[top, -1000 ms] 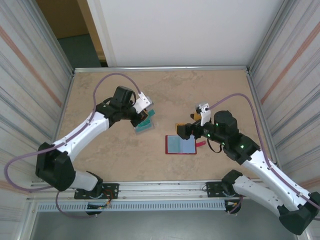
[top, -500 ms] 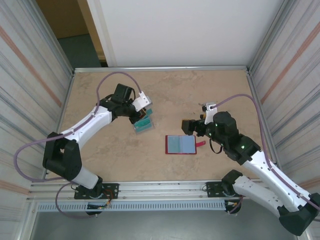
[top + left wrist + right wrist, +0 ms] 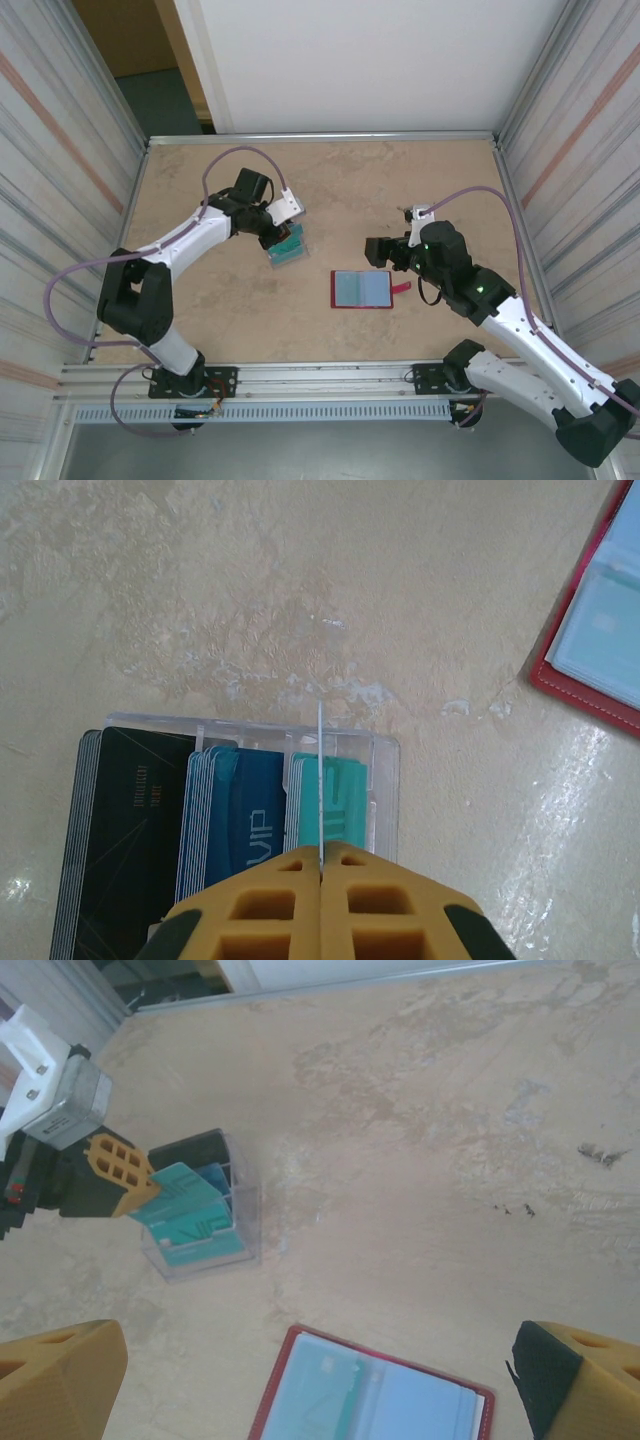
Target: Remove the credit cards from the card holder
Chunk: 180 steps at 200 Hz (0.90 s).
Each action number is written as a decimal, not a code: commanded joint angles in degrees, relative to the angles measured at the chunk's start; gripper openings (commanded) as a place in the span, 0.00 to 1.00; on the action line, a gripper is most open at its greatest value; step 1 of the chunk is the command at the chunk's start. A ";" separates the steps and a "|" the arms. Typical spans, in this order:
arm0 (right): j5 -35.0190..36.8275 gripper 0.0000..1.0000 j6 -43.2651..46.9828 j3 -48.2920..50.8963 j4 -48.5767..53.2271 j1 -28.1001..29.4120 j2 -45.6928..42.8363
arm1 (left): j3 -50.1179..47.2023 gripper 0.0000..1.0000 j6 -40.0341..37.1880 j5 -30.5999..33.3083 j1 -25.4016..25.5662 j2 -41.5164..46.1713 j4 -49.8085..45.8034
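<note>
I will lower my left gripper over the teal stack (image 3: 342,798) and release the held teal card there, since that card still leans at the top of the clear box.
The card holder (image 3: 361,290) lies open on the table, dark red with pale blue panels (image 3: 370,1390). A teal card (image 3: 335,1400) shows through its left panel. My right gripper (image 3: 378,252) hangs open above the holder's far edge, its jaws (image 3: 320,1360) wide apart with nothing between them. My left gripper (image 3: 283,237) is shut on a teal credit card (image 3: 320,780), seen edge-on, over the teal stack in a clear plastic box (image 3: 385,770). In the right wrist view that held card (image 3: 185,1188) leans at the box's top.
The clear box (image 3: 287,250) holds upright rows of black, blue and teal cards (image 3: 240,820). The holder's red closing tab (image 3: 402,288) sticks out to the right. Metal rails and side walls border the beige table (image 3: 330,190).
My left arm has swung its elbow inward while keeping the card over the clear box. My right gripper has drawn slightly back from the card holder and stays open.
</note>
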<state>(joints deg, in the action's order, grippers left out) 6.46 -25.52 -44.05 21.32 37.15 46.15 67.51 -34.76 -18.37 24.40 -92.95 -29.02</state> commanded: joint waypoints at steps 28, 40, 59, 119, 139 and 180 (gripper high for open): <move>1.32 0.99 -1.88 -0.77 1.09 -0.67 -0.10 | 1.84 0.00 -1.95 -0.70 -0.41 -2.64 -3.04; 1.28 0.99 -1.94 -0.68 1.18 -0.75 -0.09 | 1.99 0.00 -2.07 -0.85 -0.39 -3.16 -3.40; 1.19 0.99 -2.04 -0.59 1.30 -0.83 -0.09 | 2.36 0.00 -2.35 -0.71 -0.42 -3.81 -3.82; 0.74 0.99 -2.08 -0.50 1.31 -0.86 0.01 | 3.16 0.00 -2.69 0.57 -0.41 -5.61 -4.28; 0.81 0.99 -2.09 -0.46 1.36 -0.98 0.10 | 3.38 0.00 -2.82 1.47 -0.41 -6.08 -4.46; 0.70 0.99 -2.09 -0.44 1.36 -1.00 0.36 | 4.23 0.02 -3.22 1.58 -0.41 -6.64 -4.87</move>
<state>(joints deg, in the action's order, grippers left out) 6.46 -26.57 -44.05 22.41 36.62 46.17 69.47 -36.38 -17.41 24.36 -98.96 -32.05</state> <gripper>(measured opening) 0.986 0.044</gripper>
